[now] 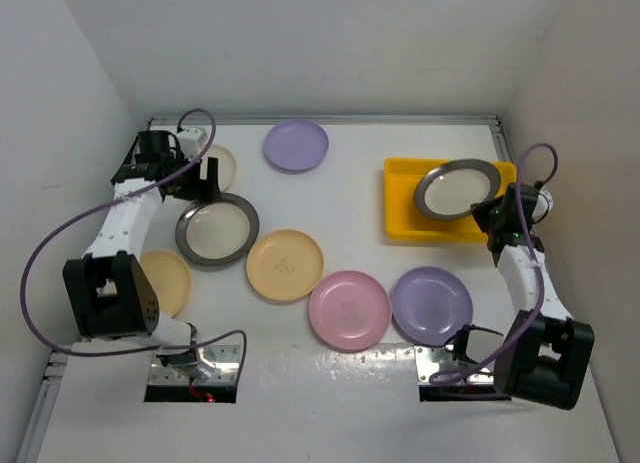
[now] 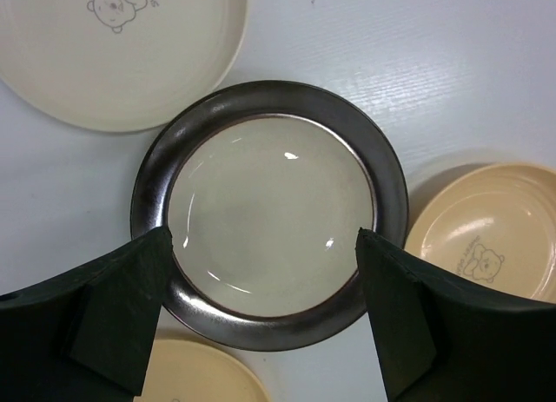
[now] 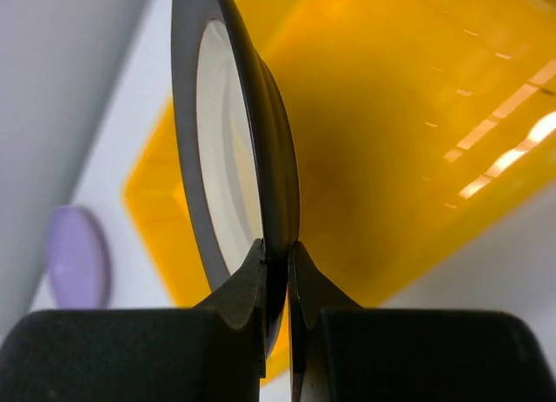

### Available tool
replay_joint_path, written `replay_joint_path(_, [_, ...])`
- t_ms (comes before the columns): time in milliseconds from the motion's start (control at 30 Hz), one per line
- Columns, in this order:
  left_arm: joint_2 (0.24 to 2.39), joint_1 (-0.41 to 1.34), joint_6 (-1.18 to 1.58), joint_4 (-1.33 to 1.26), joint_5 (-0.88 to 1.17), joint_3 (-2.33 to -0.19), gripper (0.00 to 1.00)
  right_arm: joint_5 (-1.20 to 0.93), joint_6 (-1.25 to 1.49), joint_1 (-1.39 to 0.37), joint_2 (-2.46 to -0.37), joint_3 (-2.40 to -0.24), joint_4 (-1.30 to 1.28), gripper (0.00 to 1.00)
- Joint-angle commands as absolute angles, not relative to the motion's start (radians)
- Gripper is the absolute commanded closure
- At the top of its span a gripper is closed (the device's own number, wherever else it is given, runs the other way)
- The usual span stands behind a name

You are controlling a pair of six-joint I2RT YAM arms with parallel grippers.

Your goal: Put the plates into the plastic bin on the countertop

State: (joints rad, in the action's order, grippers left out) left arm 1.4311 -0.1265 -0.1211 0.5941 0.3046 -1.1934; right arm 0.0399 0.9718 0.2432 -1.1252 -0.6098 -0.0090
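My right gripper comes down toward the bottom of the yellow plastic bin (image 1: 400, 223) next, since its tilted plate still hangs above the bin's empty inside.
My right gripper (image 1: 492, 205) (image 3: 278, 246) is shut on the rim of a dark-grey-rimmed plate (image 1: 457, 188) (image 3: 226, 133). It holds the plate tilted over the yellow plastic bin (image 1: 400, 223) (image 3: 391, 141). My left gripper (image 1: 205, 183) (image 2: 263, 235) hangs open above a second dark-rimmed plate (image 1: 217, 230) (image 2: 269, 215) lying flat on the white countertop (image 1: 350, 203). Its fingers straddle that plate's near rim without touching it. A cream plate (image 1: 222, 163) (image 2: 122, 46) lies just behind, partly hidden by the left arm.
Loose plates lie on the countertop: a lilac plate (image 1: 296, 145) at the back, a pale orange plate (image 1: 285, 265) in the middle, a pink plate (image 1: 349, 309), another lilac plate (image 1: 431, 305), and an orange plate (image 1: 168, 280) by the left arm's base. White walls close in three sides.
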Motion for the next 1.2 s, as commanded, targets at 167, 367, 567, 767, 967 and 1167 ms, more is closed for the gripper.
replay_joint_path(167, [1.546, -0.204, -0.162, 0.712, 0.343, -1.308, 0.14, -0.182, 0.876, 0.345, -1.238, -0.689, 0.119, 1.0])
replay_joint_path(367, [1.582, -0.302, -0.204, 0.703, 0.362, -1.272, 0.11, -0.333, 0.842, 0.413, -1.397, -0.727, 0.198, 1.0])
replay_joint_path(567, [1.643, -0.367, -0.233, 0.654, 0.371, -1.233, 0.0, -0.339, 0.703, 0.445, -1.503, -0.817, 0.072, 0.28])
replay_joint_path(767, [1.772, -0.386, -0.242, 0.611, 0.336, -1.223, 0.02, -0.218, 0.52, 0.413, -1.588, -1.012, -0.249, 0.0])
replay_joint_path(967, [1.89, -0.396, -0.276, 0.601, 0.365, -1.253, 0.13, -0.112, 0.453, 0.39, -1.553, -1.081, -0.311, 0.0])
replay_joint_path(1167, [1.939, -0.373, -0.325, 0.624, 0.485, -1.244, 0.29, -0.074, 0.431, 0.377, -1.514, -1.089, -0.33, 0.0])
